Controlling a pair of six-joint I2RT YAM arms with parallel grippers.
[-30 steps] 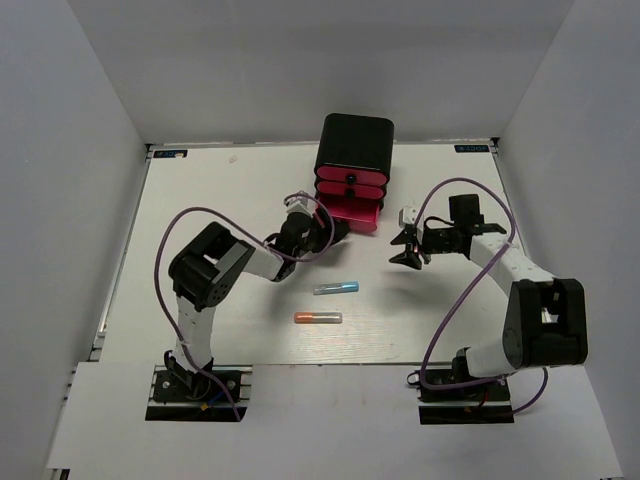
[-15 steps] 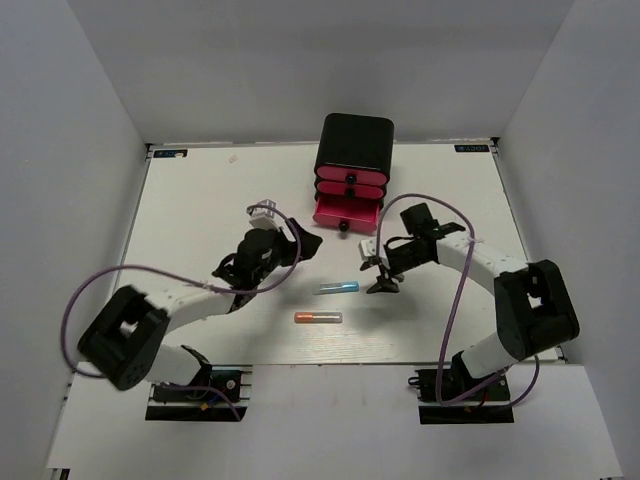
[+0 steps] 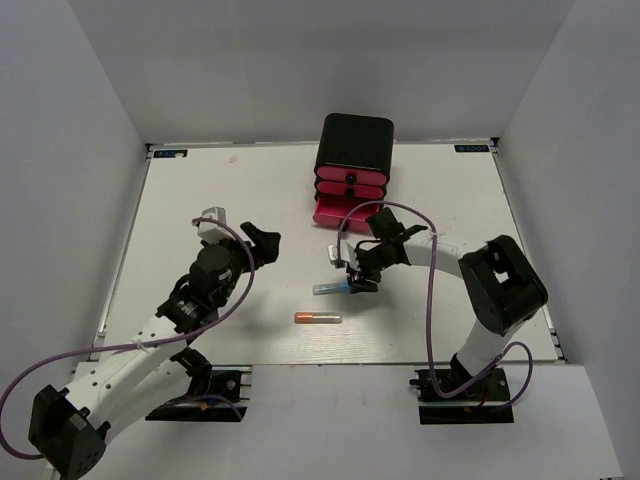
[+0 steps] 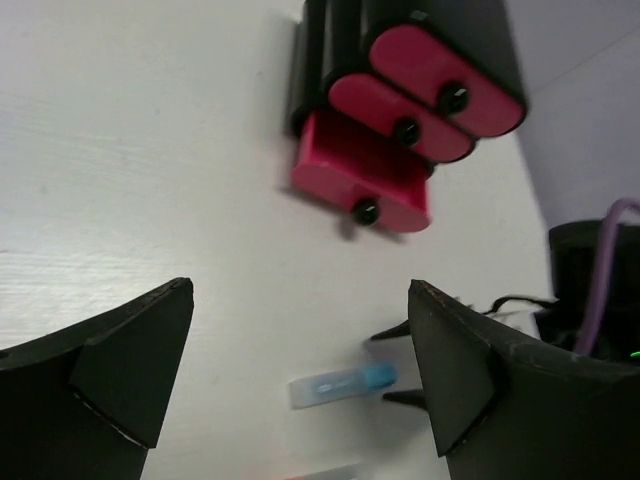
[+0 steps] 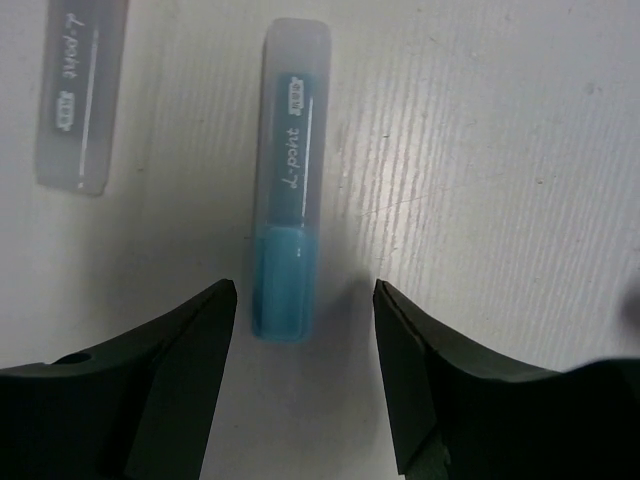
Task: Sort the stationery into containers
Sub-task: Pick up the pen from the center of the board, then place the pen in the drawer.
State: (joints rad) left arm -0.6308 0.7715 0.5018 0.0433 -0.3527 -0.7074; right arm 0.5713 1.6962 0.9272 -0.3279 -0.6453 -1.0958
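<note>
My left gripper needs to move back, down and to the right in the top view next, onto the orange tube's coloured end (image 3: 304, 317), because that end lies nearest this arm.
A translucent tube (image 3: 335, 288) with a blue cap lies on the white table, and an orange tube (image 3: 318, 318) lies just nearer. My right gripper (image 3: 352, 280) is open, low over the blue-capped tube's coloured end. In the right wrist view the blue-capped tube (image 5: 290, 240) lies between the open fingers (image 5: 304, 288), untouched. The orange tube's clear end (image 5: 78, 90) shows at top left. The black drawer box (image 3: 355, 145) stands at the back with its pink bottom drawer (image 3: 345, 212) pulled out. My left gripper (image 3: 262, 243) is open and empty, left of the drawers. The thin sticks are out of view.
In the left wrist view, between the open gripper (image 4: 300, 290), I see the drawer box (image 4: 400, 30), the open bottom drawer (image 4: 350, 160), the blue-capped tube (image 4: 343, 384) and my right gripper's fingertips (image 4: 392, 331). Grey walls enclose the table on three sides.
My left gripper has drawn back from the open drawer, left and nearer. My right gripper has moved left and down until its fingers stand either side of the blue-capped tube's end.
</note>
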